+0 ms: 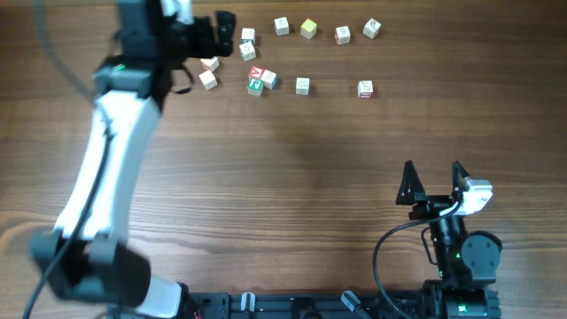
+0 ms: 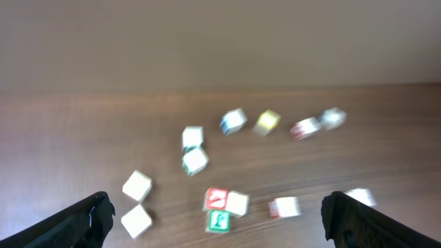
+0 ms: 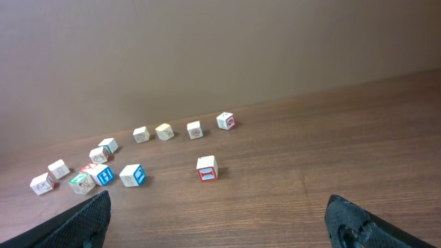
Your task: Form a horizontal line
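Note:
I should lower my left gripper next and tilt its open fingers down onto the nearer cube of the whitish pair (image 1: 207, 81) (image 2: 136, 221), because the fingers still point outward high above the table.
No horizontal line is in view; the small whitish letter cubes lie scattered along the table's far side. A red-faced cube (image 1: 256, 73), a whitish cube (image 1: 268, 79) and a green-faced cube (image 1: 255, 87) touch in a small cluster (image 2: 224, 207). My left gripper (image 1: 227, 33) hangs open over the far left, just left of a pair of cubes (image 1: 247, 43), with nothing between its fingers (image 2: 89, 220). The left wrist view is blurred. My right gripper (image 1: 432, 168) stands open near the front right, far from the cubes, and is empty (image 3: 219, 220).
Several single cubes form a loose far row, among them a yellowish one (image 1: 308, 28) and whitish ones (image 1: 343, 35) (image 1: 372, 28). Two more (image 1: 303, 85) (image 1: 365, 89) sit closer. Two whitish cubes (image 1: 209, 72) lie beside the left arm. Bare wood (image 1: 292, 195) spans the middle.

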Tool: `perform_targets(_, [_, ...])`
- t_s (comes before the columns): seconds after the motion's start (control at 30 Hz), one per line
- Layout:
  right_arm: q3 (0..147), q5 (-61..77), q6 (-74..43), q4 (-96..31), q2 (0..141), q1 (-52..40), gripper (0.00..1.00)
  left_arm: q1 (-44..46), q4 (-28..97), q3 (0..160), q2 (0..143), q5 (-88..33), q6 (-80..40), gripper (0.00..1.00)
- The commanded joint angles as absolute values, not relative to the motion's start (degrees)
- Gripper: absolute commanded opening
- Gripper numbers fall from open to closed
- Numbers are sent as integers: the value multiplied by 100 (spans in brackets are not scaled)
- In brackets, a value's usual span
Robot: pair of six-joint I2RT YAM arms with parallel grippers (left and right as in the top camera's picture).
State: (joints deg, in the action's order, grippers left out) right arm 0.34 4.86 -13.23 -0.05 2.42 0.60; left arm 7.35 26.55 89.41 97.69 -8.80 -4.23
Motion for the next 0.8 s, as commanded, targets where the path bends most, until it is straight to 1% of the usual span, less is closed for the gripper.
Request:
perform_targets(0.0, [36, 392, -1369, 8, 242, 82, 100, 698, 2530, 8899, 10551, 222, -1354, 100])
perform_targets(0.17, [36, 392, -1367, 8, 242, 82, 100, 681, 2373, 8899, 11371, 375, -1658, 100])
perform_targets(0.23, [36, 390, -1367, 5, 242, 82, 100, 681, 2418, 8899, 11625, 561, -2018, 100])
perform_targets(0.27, [36, 395, -1374, 5, 242, 82, 98, 681, 2460, 8899, 11732, 598, -2191, 100])
perform_targets(0.3, [36, 395, -1372, 3, 242, 82, 100, 681, 2512, 8899, 11850, 602, -2412, 100])
perform_targets(0.5, [36, 395, -1372, -1, 242, 82, 100, 681, 2657, 8892, 12272, 895, -3389, 100])
perform_targets(0.73, [36, 392, -1625, -1, 242, 82, 100, 681, 2237, 8892, 12842, 910, -3433, 100])
perform_targets(0.77, [36, 392, -1678, -1, 242, 82, 100, 679, 2158, 8892, 12914, 910, -3435, 98])
